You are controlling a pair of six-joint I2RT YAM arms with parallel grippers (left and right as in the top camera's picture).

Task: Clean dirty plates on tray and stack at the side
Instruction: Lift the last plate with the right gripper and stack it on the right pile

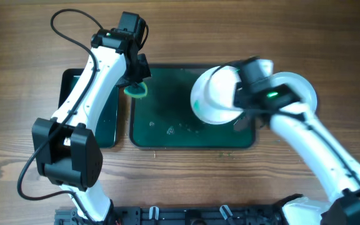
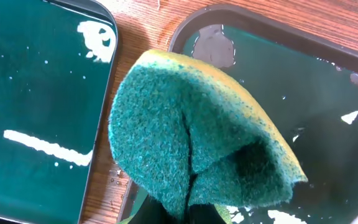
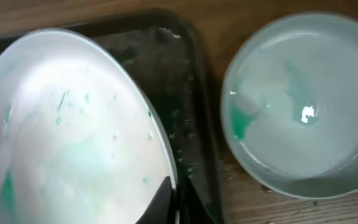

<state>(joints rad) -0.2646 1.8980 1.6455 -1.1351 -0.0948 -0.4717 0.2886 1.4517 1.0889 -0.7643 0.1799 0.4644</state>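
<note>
My right gripper should next carry its plate past the tray's edge and then over the second plate, which already lies on the tabletop beside the tray (image 1: 167,112).
My right gripper (image 1: 237,111) is shut on the rim of a white plate (image 1: 214,95) and holds it tilted above the right part of the dark green tray (image 1: 167,112). In the right wrist view that plate (image 3: 67,130) still carries faint teal smears, with my fingers (image 3: 176,199) pinching its edge. A second plate (image 1: 302,87) lies on the table right of the tray, and it also shows in the right wrist view (image 3: 303,106) with a teal smear. My left gripper (image 1: 136,80) is shut on a green and yellow sponge (image 2: 191,137) over the tray's left edge.
A smaller dark tray (image 1: 108,122) lies left of the green tray, under my left arm; it also shows in the left wrist view (image 2: 36,106). Wet specks dot the green tray's floor (image 2: 328,124). Bare wooden table (image 1: 180,181) surrounds both trays.
</note>
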